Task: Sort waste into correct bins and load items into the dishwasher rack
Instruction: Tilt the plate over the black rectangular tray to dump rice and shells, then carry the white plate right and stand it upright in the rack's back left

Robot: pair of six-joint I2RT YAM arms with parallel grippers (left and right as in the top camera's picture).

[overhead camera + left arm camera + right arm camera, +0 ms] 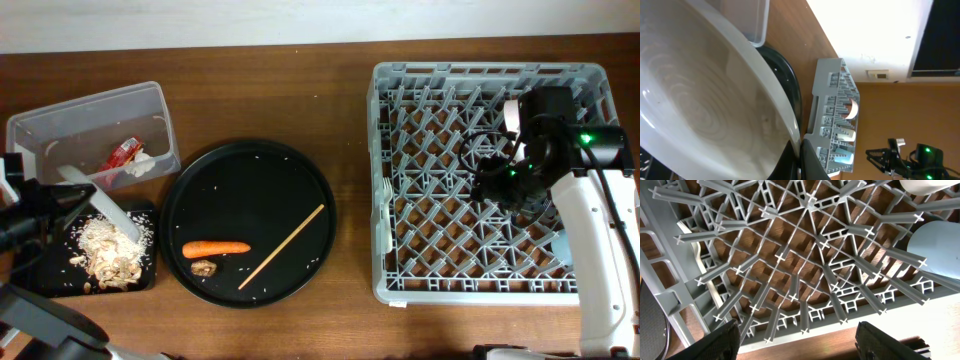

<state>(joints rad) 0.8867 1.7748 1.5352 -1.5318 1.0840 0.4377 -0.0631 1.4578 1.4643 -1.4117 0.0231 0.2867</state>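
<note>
The dishwasher rack's wires beyond the white fork are empty, so I will move my left gripper to the right in the overhead view, lower the plate there and let go of it.
My left gripper (55, 198) is shut on the rim of a white plate (105, 205), held tilted on edge over a black square tray (40, 278) with a pile of food scraps (110, 252). In the left wrist view the plate (705, 95) fills the left half of the frame and the jaws (801, 152) pinch its rim. A carrot (215, 248), a wooden chopstick (282, 247) and a brown scrap (204, 267) lie on the round black tray (250, 165). My right gripper (500, 182) is open and empty above the grey dishwasher rack (400, 290); its wrist view shows the jaws (797, 347) over the rack's tines (790, 255).
A clear plastic bin (60, 115) at the back left holds a red wrapper (122, 152) and tissue. A white fork (387, 212) stands at the rack's left edge. A light blue cup (940, 245) sits in the rack's right side.
</note>
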